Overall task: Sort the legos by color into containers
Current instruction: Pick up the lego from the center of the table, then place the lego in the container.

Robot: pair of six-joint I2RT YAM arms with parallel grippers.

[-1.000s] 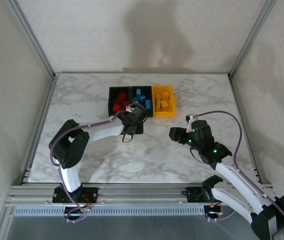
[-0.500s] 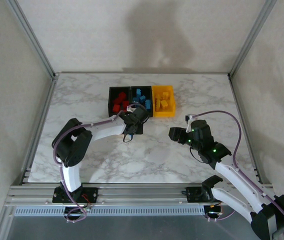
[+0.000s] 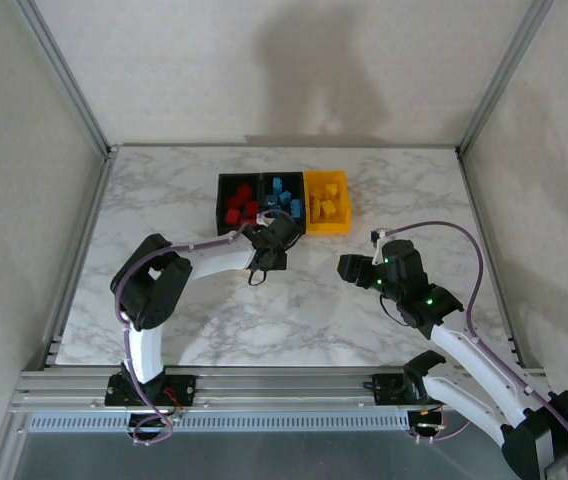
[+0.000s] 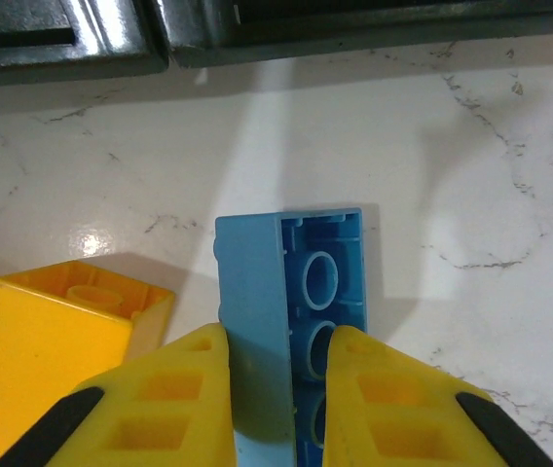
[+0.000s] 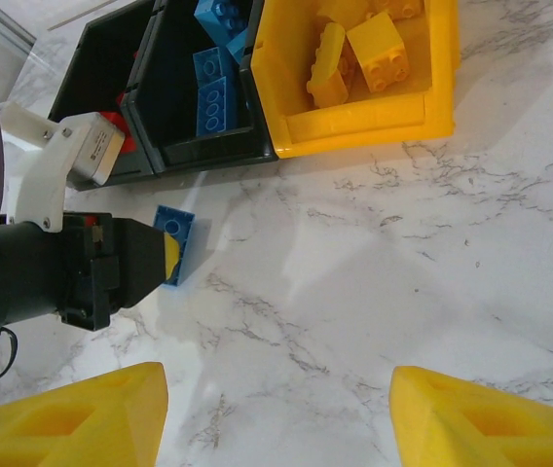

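Note:
My left gripper will next lift the long blue lego and carry it outward over the middle black bin point(image 3: 283, 197) to release it, as blue legos are already inside.
A long blue lego point(image 4: 276, 302) lies on its side on the marble, just in front of the containers. My left gripper point(image 4: 275, 350) is shut on it, one yellow fingertip point(image 4: 184, 375) on its studded top and the other in its hollow underside. The same gripper point(image 3: 269, 260) and blue lego point(image 5: 174, 238) sit below the two black bins point(image 5: 218, 151). A yellow lego point(image 4: 53, 341) rests right beside the left finger. Red legos point(image 3: 236, 207), blue legos point(image 3: 284, 195) and yellow legos point(image 3: 326, 205) fill the three joined bins. My right gripper point(image 5: 276, 409) hangs open over bare marble with nothing in it.
The yellow bin point(image 5: 354, 126) is the rightmost of the row, its front wall toward my right gripper point(image 3: 347, 268). The black bins' front wall point(image 4: 62, 39) stands a short way beyond the held lego. Aluminium posts and grey walls ring the marble table point(image 3: 164, 200).
My left gripper has shut on the blue lego, and its arm has shifted a little to the right. The right arm has not moved.

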